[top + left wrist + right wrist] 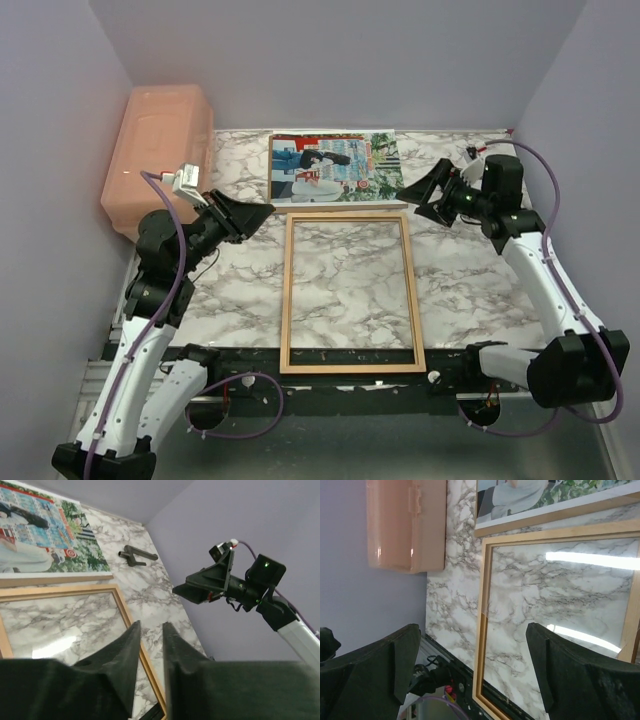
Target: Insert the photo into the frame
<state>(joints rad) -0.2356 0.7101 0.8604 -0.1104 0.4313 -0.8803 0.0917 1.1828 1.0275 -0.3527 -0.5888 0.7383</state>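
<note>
The clear sheet's far edge (362,221) (590,540) is below and to the left in the top view. My right gripper should go that way next and move down onto it.
The photo (335,168) lies flat at the back of the marble table, on a brown board whose edge (340,206) shows along its near side. The wooden frame (287,300) with its clear sheet lies flat just in front of it. My left gripper (264,212) hovers beside the frame's far left corner, jaws nearly together with nothing between them. My right gripper (408,193) hovers at the frame's far right corner, wide open and empty. The left wrist view shows the photo (35,535), the frame (125,611) and my fingertips (135,630). The right wrist view shows the frame (482,630) and the photo (520,495).
A pink translucent bin (160,155) stands at the back left against the wall, also in the right wrist view (407,522). A small dark T-shaped part (137,556) lies on the table right of the photo. Grey walls close in three sides.
</note>
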